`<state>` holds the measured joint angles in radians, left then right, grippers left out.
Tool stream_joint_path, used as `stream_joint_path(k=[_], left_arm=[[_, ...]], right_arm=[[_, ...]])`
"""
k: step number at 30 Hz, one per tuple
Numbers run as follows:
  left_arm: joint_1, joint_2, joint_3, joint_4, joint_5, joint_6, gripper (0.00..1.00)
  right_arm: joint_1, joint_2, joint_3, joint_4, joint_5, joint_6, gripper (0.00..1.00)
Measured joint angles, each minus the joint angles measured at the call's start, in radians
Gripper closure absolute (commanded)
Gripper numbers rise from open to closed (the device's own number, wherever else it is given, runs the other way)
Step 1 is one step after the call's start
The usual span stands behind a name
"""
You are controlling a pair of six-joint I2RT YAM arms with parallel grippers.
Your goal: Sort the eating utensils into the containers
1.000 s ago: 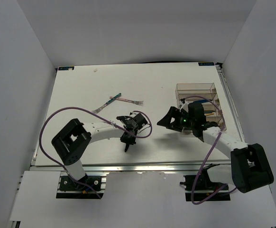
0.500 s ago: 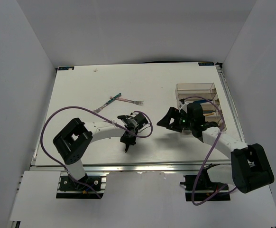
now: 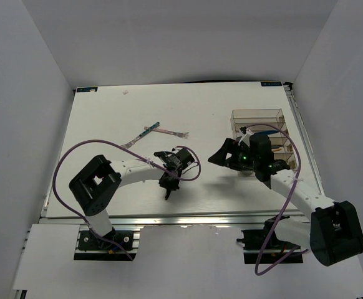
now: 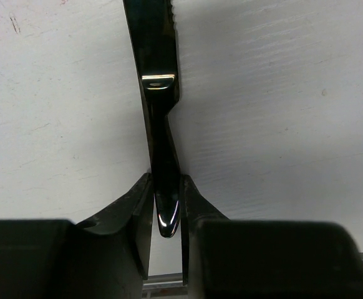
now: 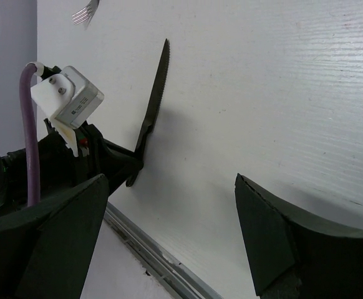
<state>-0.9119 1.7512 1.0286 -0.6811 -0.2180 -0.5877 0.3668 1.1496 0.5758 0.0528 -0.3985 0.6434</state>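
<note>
Next, my open right gripper goes to the left in the top view onto the black knife's blade (image 3: 167, 195), since the divided tray (image 3: 256, 114) stands on this arm's side.
A black knife (image 4: 159, 93) lies flat on the white table, its handle pinched between the fingers of my left gripper (image 4: 166, 182), which is shut on it. The right wrist view shows that knife (image 5: 151, 112) with its serrated blade pointing away. From above, the left gripper (image 3: 167, 185) hides most of it. Two forks, one teal-handled (image 3: 141, 135) and one pink-handled (image 3: 172, 132), lie at the far left centre. My right gripper (image 3: 221, 153) hangs open and empty just left of the clear divided tray (image 3: 256, 114), which holds a blue piece (image 3: 270, 132) and other utensils.
The table's metal front rail (image 5: 150, 252) runs close below both grippers. Fork tines (image 5: 85, 11) show at the top of the right wrist view. A purple cable (image 3: 66, 165) loops off the left arm.
The right arm has shifted a little, its forearm swinging outward and its gripper edging toward the tray. The left gripper and knife have barely moved.
</note>
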Motion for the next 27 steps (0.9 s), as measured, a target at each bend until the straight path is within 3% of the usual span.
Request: stream_joint_path(k=[12, 27], left_arm=[[-0.005, -0.018, 0.024, -0.03, -0.034, -0.002, 1.0], [-0.029, -0.076, 0.105, -0.051, -0.055, -0.016, 1.0]], right_arm=[[-0.005, 0.036, -0.007, 0.05, -0.043, 0.009, 0.15], [0.129, 0.277, -0.119, 0.395, -0.13, 0.25, 0.16]])
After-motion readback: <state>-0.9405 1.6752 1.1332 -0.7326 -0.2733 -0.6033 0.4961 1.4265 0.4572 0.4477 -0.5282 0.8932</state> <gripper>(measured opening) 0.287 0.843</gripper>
